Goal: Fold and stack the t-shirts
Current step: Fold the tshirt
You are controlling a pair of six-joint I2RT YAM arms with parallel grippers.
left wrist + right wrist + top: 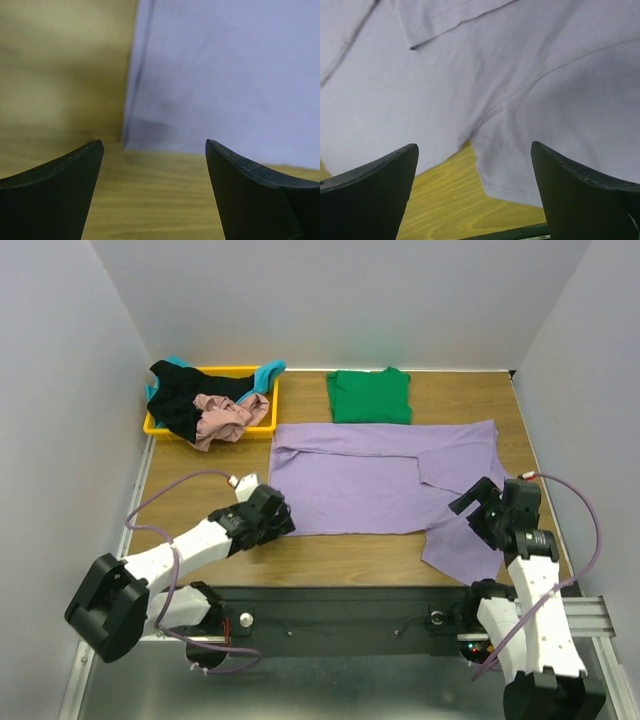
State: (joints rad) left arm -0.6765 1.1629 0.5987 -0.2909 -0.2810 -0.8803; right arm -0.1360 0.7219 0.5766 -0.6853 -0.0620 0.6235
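Note:
The near hem corner (130, 142) of the purple shirt lines up with the gap between the left gripper's fingers, so the left gripper needs to go down onto that corner and close.
A lavender purple t-shirt (385, 478) lies across the middle of the table, its far side and far sleeve folded in over the body, the other sleeve (465, 552) reaching the near edge. Behind it sits a folded green t-shirt (371, 396). Black (180, 400), dusty pink (225, 417) and teal (268, 370) t-shirts are heaped in the yellow tray. My left gripper (280, 517) is open just off the purple shirt's near-left corner (150, 135), with bare wood between its fingers. Over the near sleeve (540, 150) my right gripper (478, 508) is open, nothing held.
The yellow plastic tray (262, 424) stands at the back left of the wooden table (190, 498). White walls close in the back and both sides. A black rail (340, 605) runs along the near edge by the arm bases.

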